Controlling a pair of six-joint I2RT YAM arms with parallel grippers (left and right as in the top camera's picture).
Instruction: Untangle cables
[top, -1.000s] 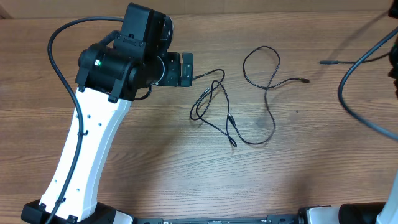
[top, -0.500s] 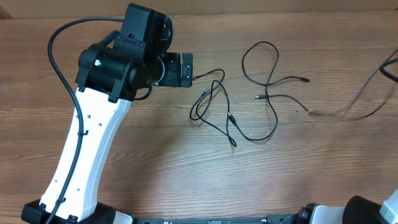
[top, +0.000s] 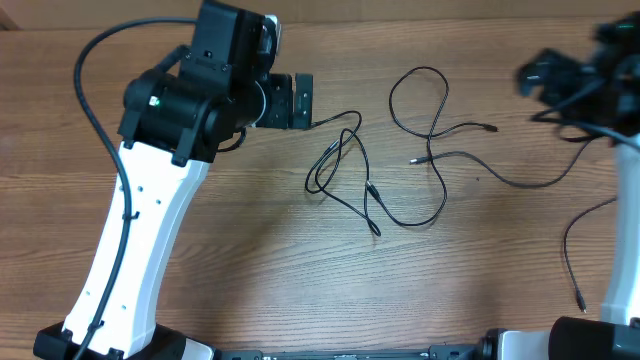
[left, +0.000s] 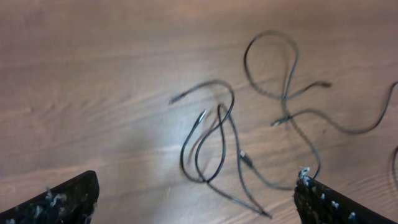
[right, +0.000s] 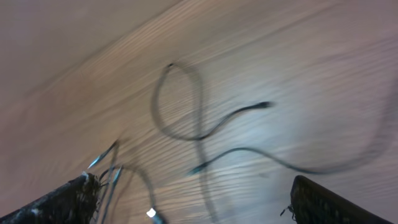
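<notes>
My right gripper will next swing left in the overhead view, past the looped cable, down onto the bunched-up single cable (top: 369, 188), as it crosses over itself there.
Several thin black cables lie on the wooden table. A bunched-up single cable sits at the middle, also in the left wrist view (left: 231, 106). A looped cable (top: 392, 105) lies to its right. A long loose strand (top: 520, 185) runs from that loop toward the right edge. The right wrist view shows the loop (right: 155, 112) and the strand (right: 249, 150). My left gripper (top: 302, 100) (left: 196, 205) hovers open, left of the bunched-up single cable and holding nothing. My right gripper (top: 535, 75) (right: 193, 199) is blurred at the far right, open and empty, above the strand.
The strand's other end (top: 567, 255) curves down near the right edge to a plug. The left arm's thick cable (top: 85, 90) arcs over the table's left side. Arm bases (top: 130, 345) stand along the front edge.
My right gripper has opened and let go of a strand, which now lies on the table to the right of the loop. The right arm has swung in at the upper right.
</notes>
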